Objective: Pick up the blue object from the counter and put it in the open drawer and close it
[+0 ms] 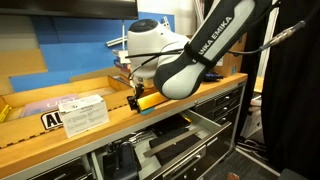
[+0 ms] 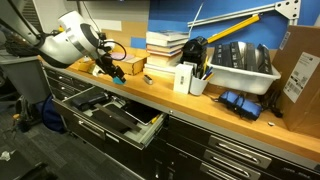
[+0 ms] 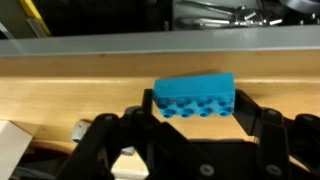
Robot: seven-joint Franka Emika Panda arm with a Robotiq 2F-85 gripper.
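Observation:
My gripper will go back past the front edge of the counter next. Then it will go down into the open drawer (image 1: 178,138) (image 3: 188,14).
The blue object (image 3: 195,92) is a small bright-blue studded block sitting between my gripper's (image 3: 193,104) two black fingers, which touch both of its ends just over the counter (image 3: 70,100). In both exterior views the gripper (image 1: 138,100) (image 2: 112,68) hangs low at the counter's front edge (image 1: 60,135) (image 2: 200,108). A sliver of the blue block shows under it (image 1: 143,108). The open drawer (image 2: 125,118) with its grey inside is pulled out below the counter, and it also shows in an exterior view (image 1: 175,140).
A white labelled box (image 1: 83,112) lies on the counter beside the gripper. A stack of books (image 2: 165,45), a white carton (image 2: 184,78), a bin of tools (image 2: 240,62) and a cardboard box (image 2: 300,75) stand further along. Narrower drawers (image 2: 235,155) lie under them.

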